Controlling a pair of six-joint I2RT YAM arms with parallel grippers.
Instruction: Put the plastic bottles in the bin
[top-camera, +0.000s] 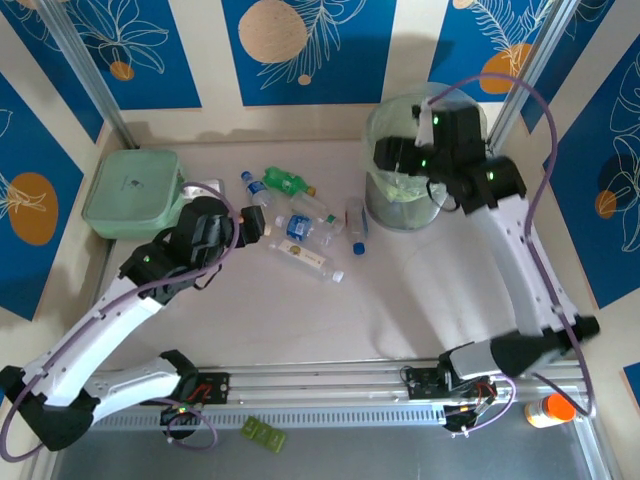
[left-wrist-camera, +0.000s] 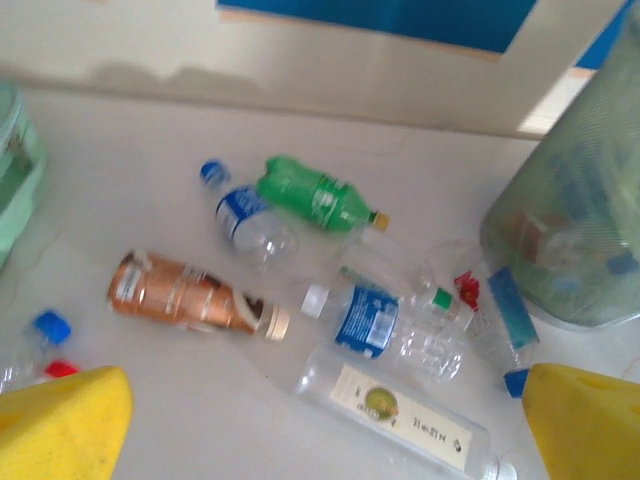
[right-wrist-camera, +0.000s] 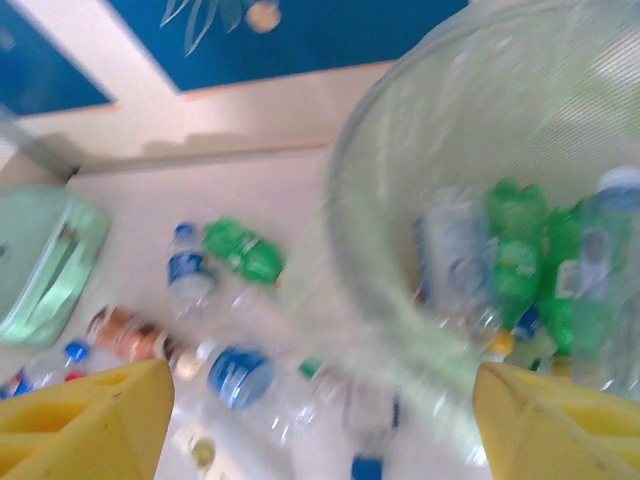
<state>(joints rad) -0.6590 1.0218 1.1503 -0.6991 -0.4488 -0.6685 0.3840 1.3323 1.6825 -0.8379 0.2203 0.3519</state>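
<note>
The bottom end of the long clear bottle (top-camera: 277, 244) (left-wrist-camera: 316, 374) with the cream label is below my left gripper's open fingers, so my left gripper needs to lower onto that end.
Several plastic bottles lie loose mid-table: a green one (top-camera: 285, 181) (left-wrist-camera: 315, 195), a blue-labelled one (left-wrist-camera: 245, 215), a brown-labelled one (left-wrist-camera: 180, 295), a clear one with a white cap (left-wrist-camera: 380, 325) and a long clear one with a cream label (top-camera: 310, 260) (left-wrist-camera: 400, 410). My left gripper (top-camera: 262, 222) (left-wrist-camera: 320, 430) hovers open just left of this pile, with nothing between its yellow fingers (left-wrist-camera: 60, 420). The bin (top-camera: 390, 210) (right-wrist-camera: 400, 100) stands at the back right and holds several bottles, among them a green one (right-wrist-camera: 520, 250). My right gripper (top-camera: 398, 160) (right-wrist-camera: 320, 430) hangs open over the bin's left rim, empty.
A pale-green lidded box (top-camera: 132, 192) sits at the back left. An orange-capped bottle (top-camera: 550, 408) lies beyond the front rail at the right. Metal posts (top-camera: 95, 85) flank the back corners. Bare table stretches between the pile and the arm bases.
</note>
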